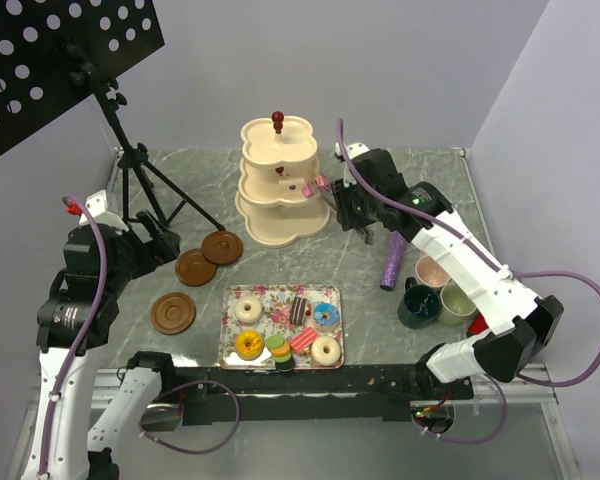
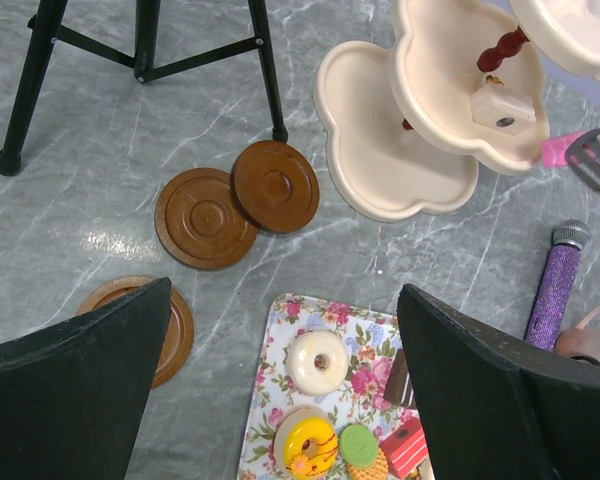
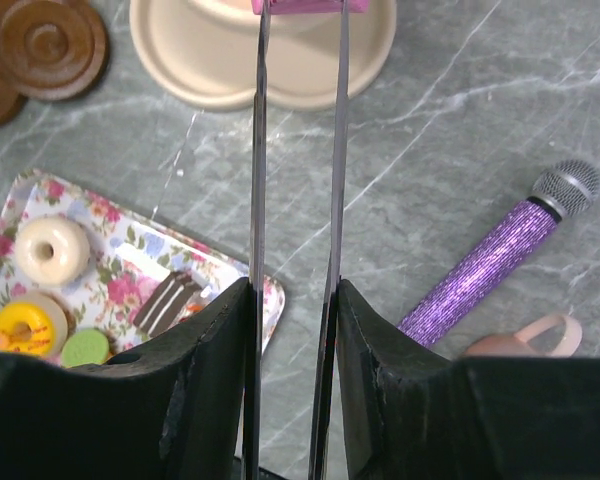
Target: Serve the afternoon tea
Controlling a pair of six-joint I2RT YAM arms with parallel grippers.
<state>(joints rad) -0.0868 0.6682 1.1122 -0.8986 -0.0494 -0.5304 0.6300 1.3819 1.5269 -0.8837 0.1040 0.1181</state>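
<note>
My right gripper will next move outward and toward the stand to carry the pink treat from the middle shelf's rim behind the white cake piece.
My right gripper (image 1: 348,210) (image 3: 293,290) is shut on metal tongs (image 3: 258,150). The tongs pinch a small pink treat (image 1: 320,185) (image 3: 308,5) at the middle tier of the cream three-tier stand (image 1: 277,215) (image 2: 380,170). A white cake piece (image 2: 500,105) lies on that tier. My left gripper (image 1: 165,245) (image 2: 285,295) is open and empty, above the table beside three brown saucers (image 1: 222,247) (image 2: 206,217). Doughnuts (image 1: 248,308), macarons (image 1: 278,345) and cake slices (image 1: 300,310) lie on the floral tray (image 1: 230,335). Pink (image 1: 432,270), dark teal (image 1: 418,305) and pale green (image 1: 456,303) mugs stand at the right.
A purple glittery microphone (image 1: 392,258) (image 3: 495,265) lies between the stand and the mugs. A black music stand's tripod (image 1: 140,175) (image 2: 145,45) stands at the back left, near the saucers.
</note>
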